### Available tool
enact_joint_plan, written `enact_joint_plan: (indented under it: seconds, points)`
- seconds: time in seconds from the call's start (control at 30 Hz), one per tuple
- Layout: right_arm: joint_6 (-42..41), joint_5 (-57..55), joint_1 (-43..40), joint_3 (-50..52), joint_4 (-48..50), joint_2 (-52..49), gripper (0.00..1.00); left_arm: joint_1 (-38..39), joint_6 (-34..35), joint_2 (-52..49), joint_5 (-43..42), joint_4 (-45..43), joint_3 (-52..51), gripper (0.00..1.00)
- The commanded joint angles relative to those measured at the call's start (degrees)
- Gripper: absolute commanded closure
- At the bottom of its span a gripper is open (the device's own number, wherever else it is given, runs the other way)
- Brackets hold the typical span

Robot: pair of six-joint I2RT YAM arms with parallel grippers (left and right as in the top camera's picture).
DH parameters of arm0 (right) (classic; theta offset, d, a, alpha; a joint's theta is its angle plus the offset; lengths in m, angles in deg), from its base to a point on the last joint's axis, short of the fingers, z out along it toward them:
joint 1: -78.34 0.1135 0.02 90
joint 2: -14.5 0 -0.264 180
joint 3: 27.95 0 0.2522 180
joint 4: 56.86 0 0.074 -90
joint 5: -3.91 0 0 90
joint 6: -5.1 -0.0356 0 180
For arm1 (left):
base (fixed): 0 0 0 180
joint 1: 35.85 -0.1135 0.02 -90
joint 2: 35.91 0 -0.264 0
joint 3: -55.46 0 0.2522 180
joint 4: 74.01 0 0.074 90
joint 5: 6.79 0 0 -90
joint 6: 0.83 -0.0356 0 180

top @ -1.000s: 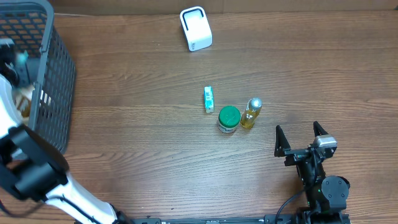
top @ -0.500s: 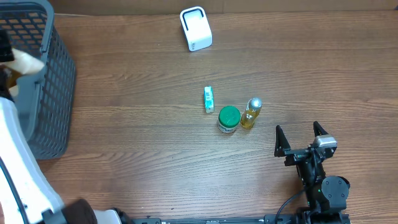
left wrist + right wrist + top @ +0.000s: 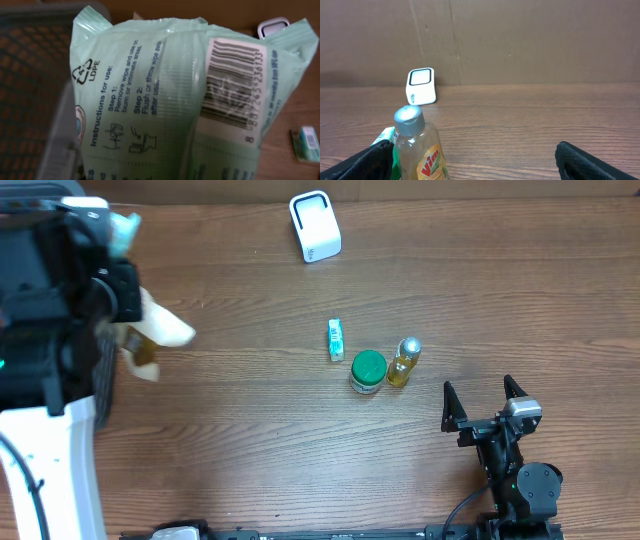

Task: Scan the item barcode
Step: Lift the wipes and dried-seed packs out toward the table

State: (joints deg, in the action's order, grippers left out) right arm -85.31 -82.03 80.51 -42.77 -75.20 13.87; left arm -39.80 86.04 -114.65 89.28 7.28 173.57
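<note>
My left gripper swings off the basket toward the small green box next, as the tabletop between is bare. Then it tips downward, lowers the packet (image 3: 162,330) and releases it.
A pale green wipes packet (image 3: 150,100) fills the left wrist view, its printed back towards the camera and its barcode (image 3: 232,90) on the right side. My left gripper (image 3: 128,320) is shut on this packet (image 3: 162,330) and holds it in the air at the table's left end, beside the basket; the packet hides the fingers in the wrist view. The white scanner (image 3: 315,225) stands at the back of the table, and also shows as the scanner (image 3: 272,25) and the scanner (image 3: 421,86). My right gripper (image 3: 485,395) rests open at the front right, holding nothing.
A grey mesh basket (image 3: 30,75) stands at the far left, mostly under my left arm. Mid-table lie a small green box (image 3: 336,339), a green-lidded jar (image 3: 367,370) and a yellow Vim bottle (image 3: 403,362). The bottle (image 3: 420,145) stands just ahead of my right gripper's left finger.
My left arm has lifted the packet out of the basket and swung it right, over the table's left end. The right arm has not moved.
</note>
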Motion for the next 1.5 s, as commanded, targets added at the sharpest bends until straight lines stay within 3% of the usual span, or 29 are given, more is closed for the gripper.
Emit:
enact_joint_plan:
  seconds: [0.0, 0.1, 0.4, 0.83, 1.07, 1.1, 1.47]
  points:
    - [-0.3, -0.2, -0.3, 0.6, 0.2, 0.5, 0.0, 3.5, 5.6, -2.9, 0.6, 1.1, -4.9, 0.72]
    - [-0.3, -0.2, -0.3, 0.6, 0.2, 0.5, 0.0, 5.9, 5.6, -4.8, 2.4, -1.0, -12.0, 0.72]
    - [-0.3, -0.2, -0.3, 0.6, 0.2, 0.5, 0.0, 10.4, 3.2, -13.2, 8.6, -18.6, -37.2, 0.71]
    - [-0.3, -0.2, -0.3, 0.6, 0.2, 0.5, 0.0, 16.2, -3.7, -22.9, 11.2, -25.7, -42.7, 0.67]
    - [-0.3, -0.2, -0.3, 0.6, 0.2, 0.5, 0.0, 16.8, -1.3, -23.2, 0.5, -24.8, -42.7, 0.15]
    - [-0.3, -0.2, -0.3, 0.6, 0.2, 0.5, 0.0, 16.8, -1.3, -23.1, -1.0, -24.7, -42.6, 0.0]
    - [-0.3, -0.2, -0.3, 0.6, 0.2, 0.5, 0.0, 16.7, 3.6, -16.4, -15.2, -21.6, -38.4, 0.0]
